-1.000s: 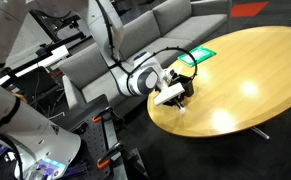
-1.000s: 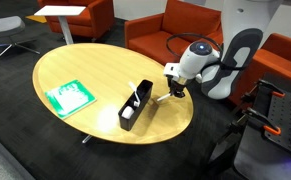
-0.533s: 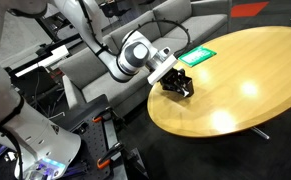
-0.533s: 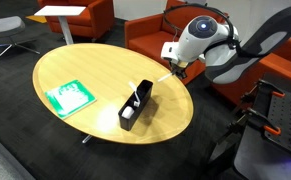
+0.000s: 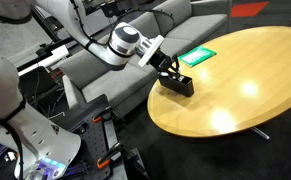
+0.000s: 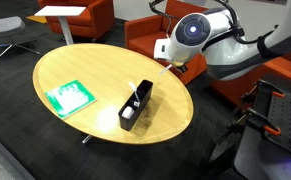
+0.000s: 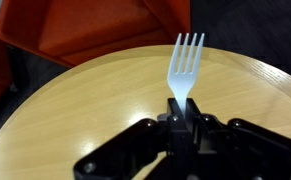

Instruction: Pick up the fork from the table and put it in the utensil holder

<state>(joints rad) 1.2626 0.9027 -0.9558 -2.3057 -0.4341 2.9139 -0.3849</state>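
Next, my gripper moves across over the black utensil holder's open top [image 6: 138,101], lowers the fork and releases. The holder's top lies below the gripper and off to its side.
In the wrist view my gripper [image 7: 182,112] is shut on the handle of the white fork [image 7: 186,58], whose tines point away over the round light-wood table [image 7: 65,120]. In both exterior views the gripper [image 5: 166,64] [image 6: 168,67] hangs above the table's edge, clear of the surface. The black utensil holder [image 5: 178,83] [image 6: 134,107] stands on the table. In an exterior view it sits just below and beside the gripper. In the other exterior view it lies to the lower left of the gripper. Something pale stands up at one end of the holder.
A flat green-and-white card [image 5: 197,56] [image 6: 67,96] lies on the table beyond the holder. A grey sofa [image 5: 105,60] stands behind the arm, and orange armchairs [image 6: 180,25] [image 7: 85,30] stand close to the table's edge.
The gripper has risen from the table surface with the fork in it and the arm has swung upward. The holder and the card have not moved.
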